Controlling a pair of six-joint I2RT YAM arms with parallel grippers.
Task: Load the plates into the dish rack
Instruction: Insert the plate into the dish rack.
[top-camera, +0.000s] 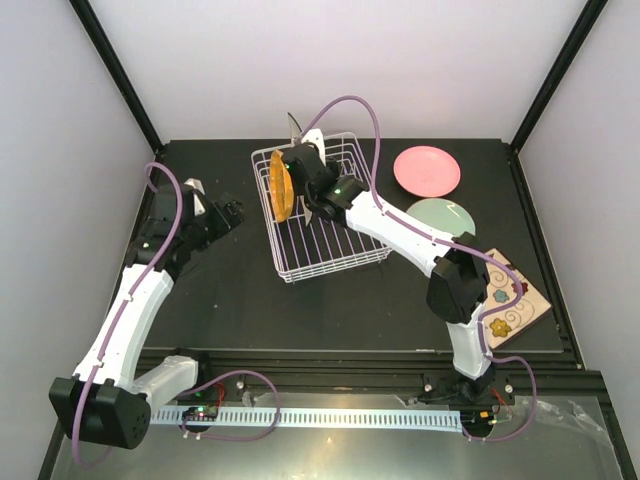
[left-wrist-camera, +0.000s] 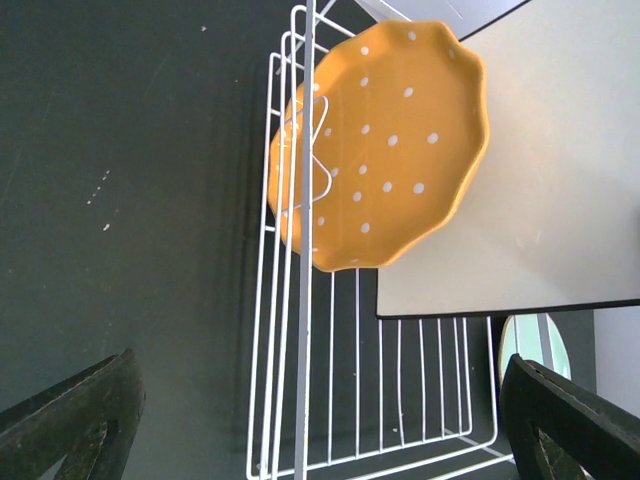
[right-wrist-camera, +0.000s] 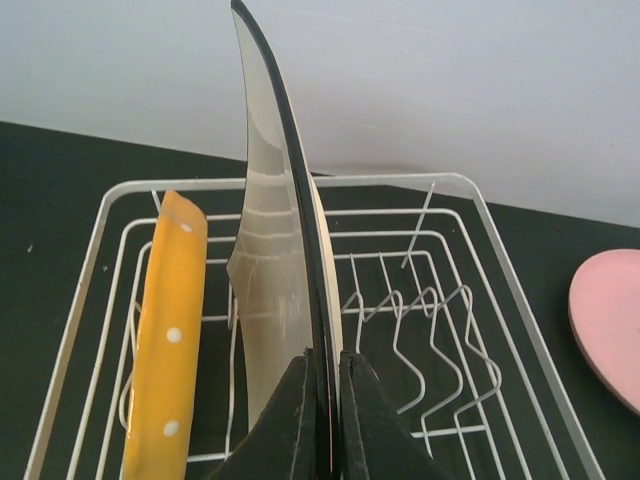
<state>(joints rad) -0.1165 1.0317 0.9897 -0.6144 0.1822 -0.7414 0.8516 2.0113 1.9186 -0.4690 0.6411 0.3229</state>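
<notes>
The rack slot beside the orange plate is below my right gripper. My right gripper will next lower the white plate into that slot and let go of it.
The white wire dish rack (top-camera: 345, 255) stands mid-table. The small orange dotted plate (top-camera: 281, 187) stands upright at its left end. My right gripper (top-camera: 304, 152) is shut on the plain white square plate (top-camera: 297, 128) and holds it edge-on above the rack, just right of the orange plate. In the right wrist view the fingers (right-wrist-camera: 300, 420) pinch the white plate (right-wrist-camera: 275, 250) over the tines (right-wrist-camera: 420, 310), with the orange plate (right-wrist-camera: 165, 340) to its left. My left gripper (top-camera: 228, 213) is open and empty, left of the rack. Its wrist view shows the orange plate (left-wrist-camera: 390, 140), the white plate (left-wrist-camera: 530, 170) and the rack (left-wrist-camera: 300, 400).
The round pink plate (top-camera: 427, 170) and the pale green plate (top-camera: 442, 215) lie flat right of the rack. The square flowered plate (top-camera: 510, 300) lies at the table's right edge, partly under my right arm. White walls enclose the table.
</notes>
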